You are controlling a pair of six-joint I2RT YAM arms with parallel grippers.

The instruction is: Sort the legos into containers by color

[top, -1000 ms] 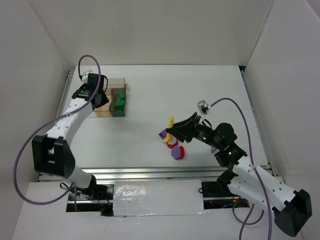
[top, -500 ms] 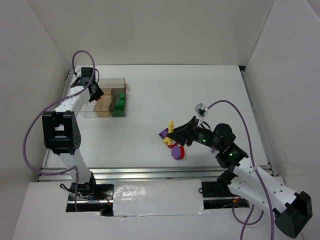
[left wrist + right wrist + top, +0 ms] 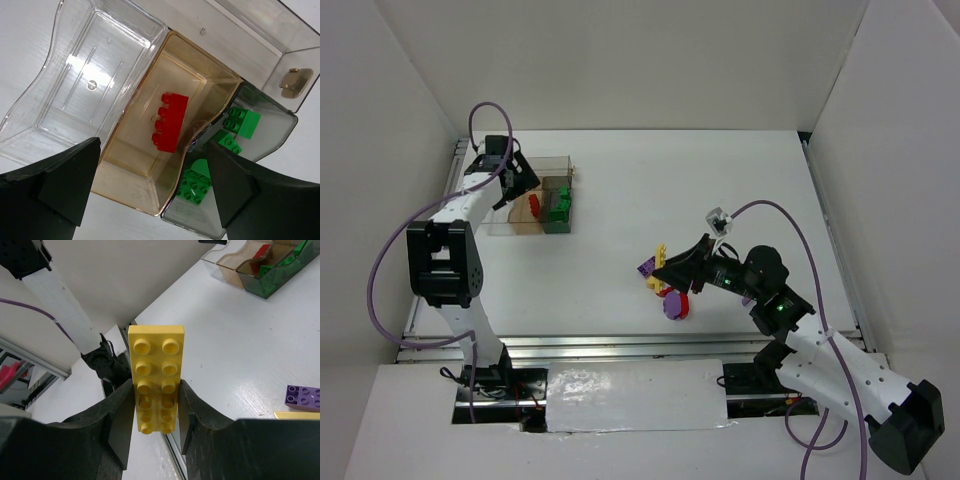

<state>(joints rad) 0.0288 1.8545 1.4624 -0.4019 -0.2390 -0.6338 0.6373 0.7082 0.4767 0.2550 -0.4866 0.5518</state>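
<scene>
The left gripper swings back and to the right in the top view next, turning onto the yellow bar's loose end, which my right gripper leaves bare.
My left gripper (image 3: 517,182) hangs open over the clear box (image 3: 496,226), with nothing between its fingers (image 3: 65,185). A red brick (image 3: 170,122) lies in the tan compartment (image 3: 125,175). Green bricks (image 3: 241,122) fill the grey compartment beside it, and the clear compartment (image 3: 90,85) on the other side holds nothing. My right gripper (image 3: 667,268) is shut on a long yellow bar (image 3: 155,380), which sticks out past the fingertips, above the table. Below it lie a purple brick (image 3: 646,267), a yellow piece (image 3: 654,283), a red piece (image 3: 680,298) and a purple disc (image 3: 672,309).
The box's lid (image 3: 548,165) stands open at its far side. White walls enclose the table on three sides. A metal rail (image 3: 620,345) runs along the near edge, and purple cables loop off both arms.
My left gripper has opened, and the red brick now lies in the tan compartment. The right gripper has shifted slightly, still holding the yellow bar.
</scene>
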